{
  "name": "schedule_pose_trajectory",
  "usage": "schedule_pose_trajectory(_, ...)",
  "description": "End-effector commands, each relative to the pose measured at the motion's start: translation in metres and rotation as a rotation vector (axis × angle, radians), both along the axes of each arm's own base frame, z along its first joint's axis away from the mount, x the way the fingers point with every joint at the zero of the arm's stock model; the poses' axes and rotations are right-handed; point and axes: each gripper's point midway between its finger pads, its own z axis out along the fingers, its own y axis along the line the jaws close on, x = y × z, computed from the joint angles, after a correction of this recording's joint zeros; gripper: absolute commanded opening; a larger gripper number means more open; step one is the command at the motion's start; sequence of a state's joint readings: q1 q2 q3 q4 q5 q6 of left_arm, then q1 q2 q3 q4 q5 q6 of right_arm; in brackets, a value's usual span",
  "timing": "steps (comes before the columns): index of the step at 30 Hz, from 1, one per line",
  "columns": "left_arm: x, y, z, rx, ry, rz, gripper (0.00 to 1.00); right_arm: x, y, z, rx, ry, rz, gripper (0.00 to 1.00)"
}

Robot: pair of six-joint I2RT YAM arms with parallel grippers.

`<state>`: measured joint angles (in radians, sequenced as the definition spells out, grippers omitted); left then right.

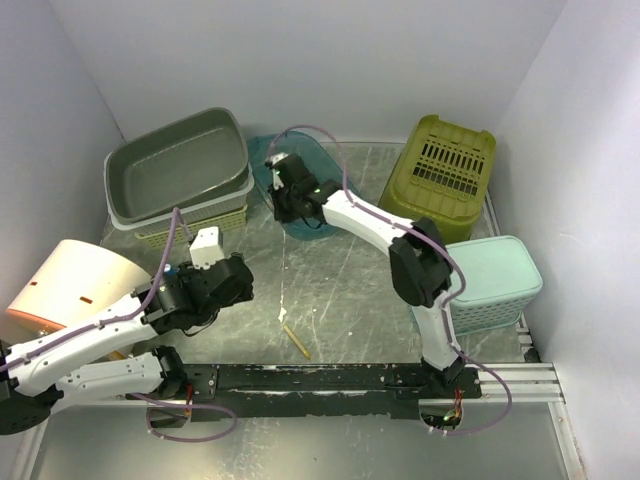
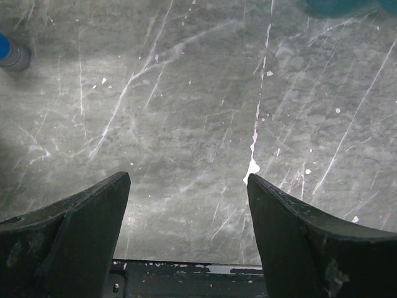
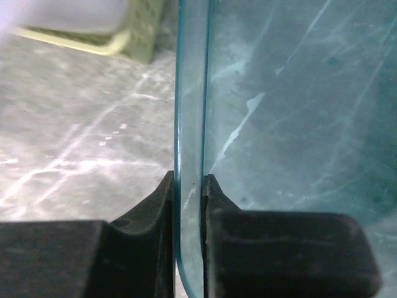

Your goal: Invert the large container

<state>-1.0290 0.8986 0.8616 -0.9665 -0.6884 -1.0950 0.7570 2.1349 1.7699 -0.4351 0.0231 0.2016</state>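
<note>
The robot's right gripper is going to lift, tilt the container's side to the right in the top view and let go next, because the upright container's opposite rim is that way from the gripper.
The large container, a teal see-through tub, lies at the back middle of the table, open side up. My right gripper reaches over its left rim. In the right wrist view the gripper is shut on the container's thin wall, one finger inside and one outside. My left gripper hangs open over bare table at the front left, with nothing between its fingers and well apart from the container.
A grey tub stacked on white and yellow baskets stands at the back left. An overturned olive basket stands at the back right, with a mint basket nearer. A cream dome-shaped object sits far left. A wooden stick lies near the black rail.
</note>
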Motion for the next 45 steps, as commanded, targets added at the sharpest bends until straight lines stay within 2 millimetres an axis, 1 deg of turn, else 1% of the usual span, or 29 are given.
schedule_pose_trajectory(1, 0.013, -0.012, 0.02, -0.011, -0.062, -0.029, 0.88, -0.005, -0.009, 0.088, 0.232, -0.008, -0.046, 0.0)
schedule_pose_trajectory(4, 0.015, -0.016, 0.024, -0.022, -0.078, -0.051, 0.88, -0.008, -0.025, 0.12, 0.373, 0.025, -0.062, 0.0)
schedule_pose_trajectory(6, 0.016, -0.018, 0.031, -0.036, -0.095, -0.062, 0.88, -0.01, -0.035, 0.142, 0.523, 0.076, -0.07, 0.0)
schedule_pose_trajectory(7, 0.017, -0.018, 0.036, -0.044, -0.106, -0.065, 0.88, -0.012, -0.04, 0.156, 0.607, 0.092, -0.055, 0.0)
schedule_pose_trajectory(8, 0.017, -0.019, 0.04, -0.05, -0.118, -0.072, 0.88, -0.015, -0.047, 0.164, 0.683, 0.12, -0.051, 0.0)
schedule_pose_trajectory(9, 0.019, -0.019, 0.045, -0.055, -0.131, -0.076, 0.88, -0.017, -0.055, 0.179, 0.758, 0.124, -0.044, 0.0)
schedule_pose_trajectory(10, 0.019, -0.018, 0.049, -0.058, -0.143, -0.077, 0.88, -0.018, -0.061, 0.188, 0.824, 0.141, -0.036, 0.0)
schedule_pose_trajectory(11, 0.02, -0.018, 0.052, -0.06, -0.155, -0.08, 0.88, -0.026, -0.062, 0.196, 0.882, 0.175, 0.006, 0.0)
schedule_pose_trajectory(12, 0.021, -0.018, 0.056, -0.059, -0.166, -0.083, 0.88, -0.028, -0.064, 0.202, 0.929, 0.196, 0.022, 0.0)
schedule_pose_trajectory(16, 0.024, -0.02, 0.07, -0.069, -0.189, -0.092, 0.89, -0.04, -0.059, 0.214, 1.094, 0.328, 0.073, 0.0)
schedule_pose_trajectory(17, 0.024, -0.022, 0.073, -0.073, -0.192, -0.1, 0.89, -0.044, -0.058, 0.212, 1.14, 0.367, 0.086, 0.0)
schedule_pose_trajectory(19, 0.024, -0.026, 0.076, -0.085, -0.195, -0.113, 0.89, -0.049, -0.057, 0.217, 1.242, 0.422, 0.11, 0.0)
schedule_pose_trajectory(22, 0.024, -0.029, 0.081, -0.101, -0.197, -0.114, 0.89, -0.053, -0.059, 0.224, 1.384, 0.503, 0.116, 0.0)
schedule_pose_trajectory(25, 0.025, -0.029, 0.089, -0.119, -0.211, -0.113, 0.89, -0.057, -0.062, 0.225, 1.522, 0.569, 0.129, 0.0)
schedule_pose_trajectory(28, 0.026, -0.03, 0.092, -0.122, -0.223, -0.124, 0.89, -0.051, -0.063, 0.209, 1.577, 0.65, 0.075, 0.0)
schedule_pose_trajectory(30, 0.026, -0.03, 0.095, -0.119, -0.224, -0.125, 0.89, -0.051, -0.065, 0.182, 1.574, 0.719, -0.014, 0.0)
schedule_pose_trajectory(32, 0.026, -0.03, 0.099, -0.111, -0.225, -0.128, 0.89, -0.049, -0.067, 0.16, 1.541, 0.748, -0.095, 0.0)
schedule_pose_trajectory(33, 0.026, -0.03, 0.1, -0.109, -0.225, -0.129, 0.89, -0.047, -0.067, 0.146, 1.502, 0.764, -0.15, 0.0)
schedule_pose_trajectory(34, 0.026, -0.03, 0.1, -0.102, -0.226, -0.132, 0.89, -0.046, -0.069, 0.133, 1.458, 0.74, -0.182, 0.0)
schedule_pose_trajectory(35, 0.027, -0.03, 0.101, -0.097, -0.23, -0.135, 0.89, -0.045, -0.072, 0.123, 1.42, 0.751, -0.237, 0.02)
schedule_pose_trajectory(37, 0.028, -0.031, 0.104, -0.093, -0.234, -0.148, 0.89, -0.043, -0.082, 0.099, 1.3, 0.692, -0.324, 0.16)
schedule_pose_trajectory(40, 0.028, -0.033, 0.111, -0.09, -0.243, -0.163, 0.91, -0.037, -0.108, 0.074, 1.108, 0.598, -0.48, 0.44)
schedule_pose_trajectory(42, 0.03, -0.036, 0.114, -0.089, -0.254, -0.17, 0.96, -0.034, -0.126, 0.062, 0.997, 0.538, -0.552, 0.61)
schedule_pose_trajectory(44, 0.034, -0.042, 0.114, -0.082, -0.266, -0.189, 0.99, -0.032, -0.144, 0.052, 0.909, 0.494, -0.622, 0.72)
schedule_pose_trajectory(45, 0.035, -0.045, 0.114, -0.082, -0.268, -0.201, 1.0, -0.033, -0.15, 0.049, 0.877, 0.479, -0.64, 0.75)
